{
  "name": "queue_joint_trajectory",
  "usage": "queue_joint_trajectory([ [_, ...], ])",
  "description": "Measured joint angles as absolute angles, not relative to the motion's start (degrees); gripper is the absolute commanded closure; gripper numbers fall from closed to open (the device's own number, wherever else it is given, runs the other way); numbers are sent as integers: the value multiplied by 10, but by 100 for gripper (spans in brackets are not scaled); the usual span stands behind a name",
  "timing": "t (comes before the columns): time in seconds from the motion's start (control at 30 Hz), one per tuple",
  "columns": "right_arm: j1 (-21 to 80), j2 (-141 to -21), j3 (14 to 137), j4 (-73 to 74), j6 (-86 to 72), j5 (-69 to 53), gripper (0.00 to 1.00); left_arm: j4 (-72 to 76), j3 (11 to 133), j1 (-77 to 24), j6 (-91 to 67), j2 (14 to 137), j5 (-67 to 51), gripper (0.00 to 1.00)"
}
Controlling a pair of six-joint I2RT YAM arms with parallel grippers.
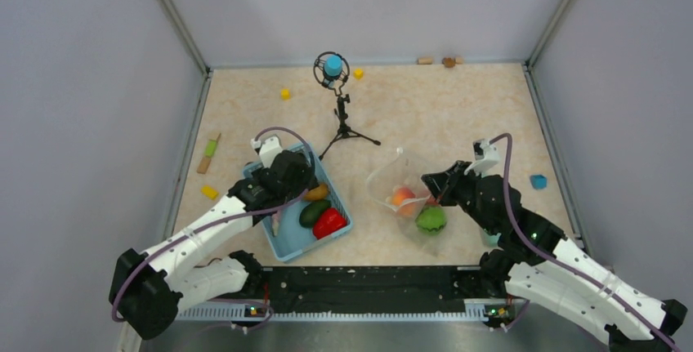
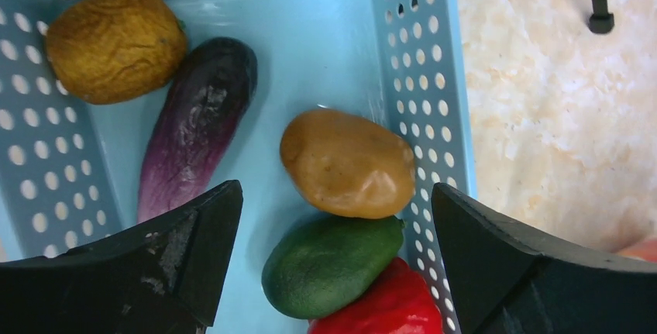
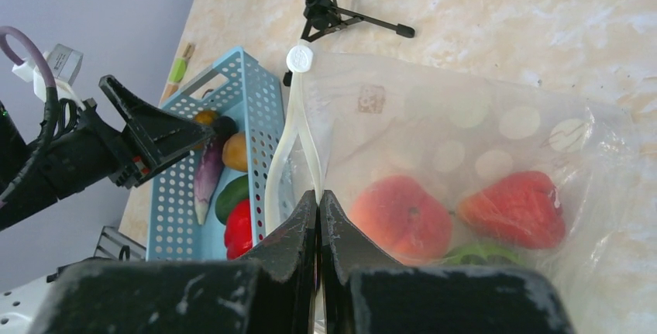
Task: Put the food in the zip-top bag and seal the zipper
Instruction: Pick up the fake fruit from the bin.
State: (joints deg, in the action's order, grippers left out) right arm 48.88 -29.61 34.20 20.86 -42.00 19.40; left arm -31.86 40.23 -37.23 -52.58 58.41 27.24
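My left gripper lowers into the basket next, its open fingers astride the brown piece (image 1: 316, 193) (image 2: 348, 163), since the basket's bare bottom beside the eggplant fits a finger.
My left gripper (image 2: 335, 194) hangs open over the light blue basket (image 2: 434, 78), its fingers apart from the food. Below it lie a brown piece (image 2: 347, 162), a dark green piece (image 2: 329, 264) and a red pepper (image 2: 380, 307), with a purple eggplant (image 2: 197, 125) and a wrinkled yellow-brown fruit (image 2: 115, 43) further in. The dotted zip-top bag (image 3: 465, 109) lies right of the basket, its mouth gaping. It holds an orange fruit (image 3: 401, 219), a red piece (image 3: 515, 208) and a bright green fruit (image 1: 431, 220). My right gripper (image 3: 318, 194) is shut on the pale zipper (image 3: 298, 125) strip.
A small black tripod with a blue-topped microphone (image 1: 343, 119) stands behind the basket (image 1: 282, 242) and the bag (image 1: 400, 174). Yellow cubes (image 1: 285, 93) and a green-and-orange stick (image 1: 209, 153) lie at the left, a blue block (image 1: 538, 181) at the right, brown bits (image 1: 437, 61) by the back wall.
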Motion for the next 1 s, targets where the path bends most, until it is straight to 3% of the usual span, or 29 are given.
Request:
queue_joint_trajectory([
  [0.33,489,-304,342,209,-415,194,100,-306,379,-365,-556,584,206,3],
  [1.0,489,-304,342,210,-407,196,100,-154,297,-365,-697,640,207,6],
])
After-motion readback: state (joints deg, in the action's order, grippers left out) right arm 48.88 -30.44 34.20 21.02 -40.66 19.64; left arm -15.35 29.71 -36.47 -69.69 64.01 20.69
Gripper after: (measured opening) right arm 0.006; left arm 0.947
